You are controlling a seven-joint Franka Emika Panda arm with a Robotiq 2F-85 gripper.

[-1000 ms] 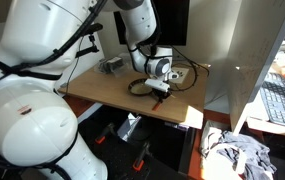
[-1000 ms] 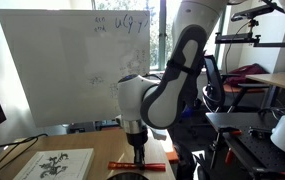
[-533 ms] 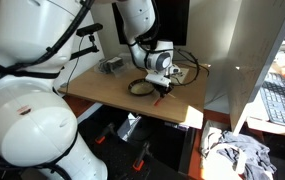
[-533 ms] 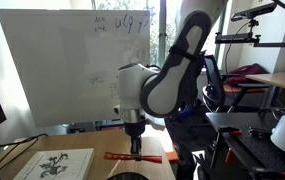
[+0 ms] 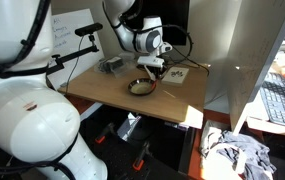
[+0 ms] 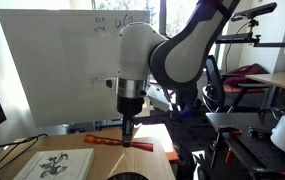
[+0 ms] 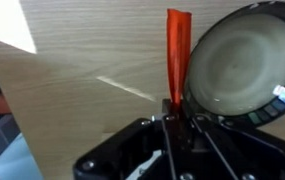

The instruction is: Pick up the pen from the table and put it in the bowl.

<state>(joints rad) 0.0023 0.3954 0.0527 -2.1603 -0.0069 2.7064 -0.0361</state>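
I will move my gripper to the right in the wrist view and lower it over the bowl's pale inside to let go of the pen [image 6: 114, 141], which still sticks out beside the bowl's rim.
My gripper [image 6: 128, 138] is shut on the orange-red pen [image 6: 114, 141] and holds it level in the air above the tan table [image 6: 44, 146]. In the wrist view the pen [image 7: 177, 45] sticks out from between the jaws [image 7: 177, 108] over the table [image 7: 72, 90], right beside the rim of the bowl [image 7: 244, 62]. The bowl is round, with a dark rim and a pale inside, and it is empty. In an exterior view the gripper [image 5: 152, 68] hangs just above and behind the bowl [image 5: 140, 87] on the table [image 5: 97, 95].
A white printed book [image 6: 52, 165] lies on the table near the gripper. A card [image 5: 173, 74] and a grey object [image 5: 110, 65] lie behind the bowl. A white desk with a keyboard [image 5: 280, 102] and a cloth heap [image 5: 237, 155] are off to the side.
The gripper has risen from the tabletop with the pen in it and has moved back over the table, away from the front edge.
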